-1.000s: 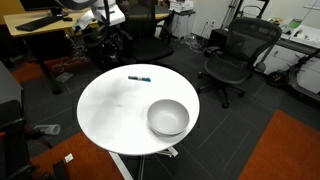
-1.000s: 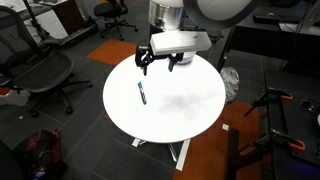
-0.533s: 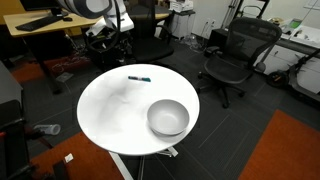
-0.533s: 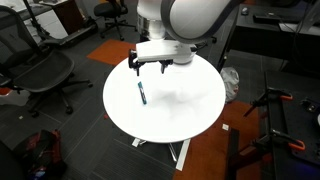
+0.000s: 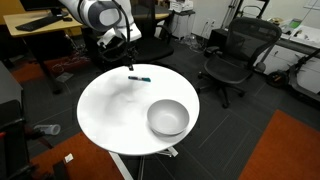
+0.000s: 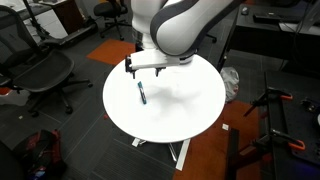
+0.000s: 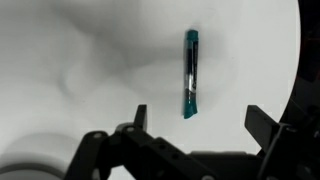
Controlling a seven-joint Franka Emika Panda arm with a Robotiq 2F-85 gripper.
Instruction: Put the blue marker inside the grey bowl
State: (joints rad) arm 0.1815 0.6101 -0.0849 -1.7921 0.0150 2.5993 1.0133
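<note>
The marker is below my gripper's open fingers and just ahead of them. My gripper should go down next and bring its open fingers around the near half of the blue marker (image 5: 139,77) (image 7: 190,92).
The blue marker (image 5: 139,77) lies flat on the round white table (image 5: 110,115), near its rim. It also shows in an exterior view (image 6: 142,94) and in the wrist view (image 7: 190,73), dark body with a teal end toward my gripper. My gripper (image 7: 200,120) hangs open and empty above the table, close to the marker, with the marker just ahead of the gap between the fingers. It shows in both exterior views (image 5: 130,67) (image 6: 145,70). The grey bowl (image 5: 168,117) stands empty on the opposite side of the table; its rim shows in the wrist view, and it is hidden in the second exterior view.
Black office chairs (image 5: 232,55) (image 6: 40,75) stand around the table. Desks (image 5: 40,25) with clutter are behind it. The floor has an orange carpet patch (image 5: 285,145).
My arm has swung across the table toward the marker and lowered, bringing the open gripper over it. The marker and bowl have not moved.
</note>
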